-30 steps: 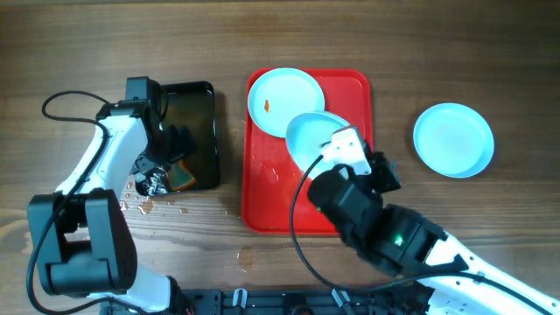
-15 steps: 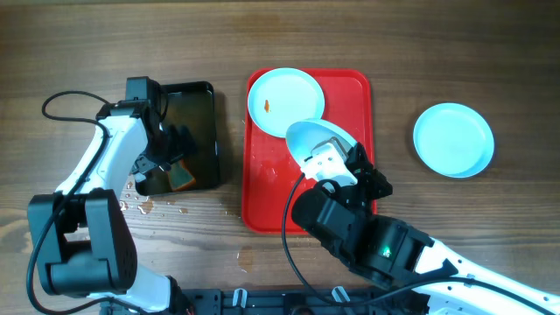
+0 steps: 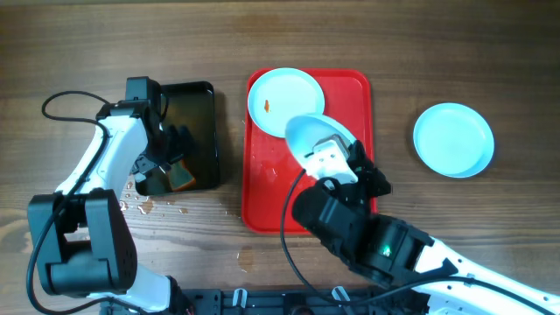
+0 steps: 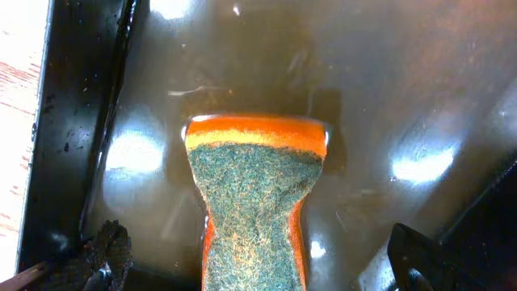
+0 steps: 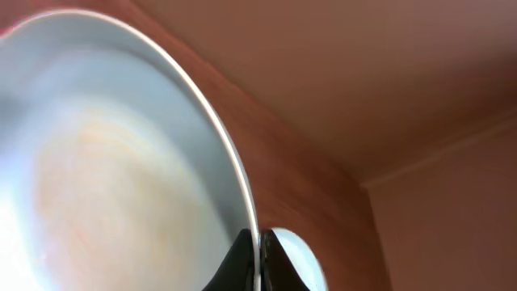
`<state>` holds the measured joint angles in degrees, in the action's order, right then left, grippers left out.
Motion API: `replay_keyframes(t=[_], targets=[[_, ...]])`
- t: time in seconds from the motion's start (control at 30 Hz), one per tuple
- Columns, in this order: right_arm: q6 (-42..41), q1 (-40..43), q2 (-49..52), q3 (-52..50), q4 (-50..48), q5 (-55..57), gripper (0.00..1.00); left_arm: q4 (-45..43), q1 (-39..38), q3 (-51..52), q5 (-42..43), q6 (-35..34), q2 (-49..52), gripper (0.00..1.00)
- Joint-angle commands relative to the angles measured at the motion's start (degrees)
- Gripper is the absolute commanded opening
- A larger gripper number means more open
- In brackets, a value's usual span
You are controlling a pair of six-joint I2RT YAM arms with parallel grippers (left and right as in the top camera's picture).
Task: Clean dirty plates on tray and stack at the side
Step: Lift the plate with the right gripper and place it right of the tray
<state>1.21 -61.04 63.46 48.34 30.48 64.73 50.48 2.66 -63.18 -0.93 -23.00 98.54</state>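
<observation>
The third plate lies to the right of my right gripper in the overhead view: I will swing there, lower and release the second plate's rim.
The red tray [image 3: 267, 197] lies mid-table. One plate [image 3: 285, 94] with an orange smear lies flat at its far left corner. My right gripper [image 3: 325, 150] is shut on the rim of a second plate [image 3: 306, 131] and holds it tilted above the tray. In the right wrist view the fingers [image 5: 242, 263] pinch that plate's [image 5: 105, 162] edge, with the wooden table and another plate behind. A third plate [image 3: 453, 140] sits on the table to the right. My left gripper [image 3: 171, 153] is open over the black tray, its fingertips [image 4: 101, 255] wide of an orange-and-green sponge [image 4: 254, 194].
The smaller black tray [image 3: 203, 96] holds dark water [image 4: 388, 89], and the sponge [image 3: 181, 178] lies in it. Water drops [image 3: 144, 206] spot the wood beside it and near the red tray's front corner. My right arm's body [image 3: 367, 236] covers the tray's near right part.
My right arm has moved left over the tray with the plate and tipped it steeper. The left gripper has stayed still at the black tray's near end.
</observation>
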Motion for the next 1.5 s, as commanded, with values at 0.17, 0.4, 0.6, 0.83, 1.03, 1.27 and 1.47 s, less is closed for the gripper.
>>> replay_keyframes(t=[0.17, 0.4, 0.6, 0.83, 1.03, 1.27, 1.47], targets=[[3.30, -0.61, 1.14, -0.02, 0.20, -0.09, 0.04, -0.15, 0.35, -0.24, 0.70, 0.31, -0.57, 1.00], [-32.68, 12.66, 1.36, -0.02, 9.75, -17.29, 0.04, -0.15, 0.35, -0.24, 0.70, 0.31, -0.57, 1.00], [-32.00, 56.43, 1.05, -0.02, 9.27, -51.91, 0.04, -0.15, 0.35, -0.24, 0.70, 0.31, -0.57, 1.00], [-29.27, 87.17, 5.03, -0.04, 5.33, -55.95, 0.04, -0.15, 0.35, -0.24, 0.70, 0.28, -0.57, 1.00], [-25.81, 89.88, 14.53, 0.39, 2.97, -69.46, 0.47, -0.15, 0.35, -0.24, 0.70, 0.31, -0.57, 1.00], [-9.53, 64.54, 7.21, 11.41, 17.29, -82.88, 0.55, -0.15, 0.35, -0.24, 0.70, 0.31, -0.57, 1.00], [-30.03, 67.69, 10.69, 10.03, 22.12, -64.89, 0.61, -0.15, 0.35, -0.24, 0.70, 0.31, -0.57, 1.00]])
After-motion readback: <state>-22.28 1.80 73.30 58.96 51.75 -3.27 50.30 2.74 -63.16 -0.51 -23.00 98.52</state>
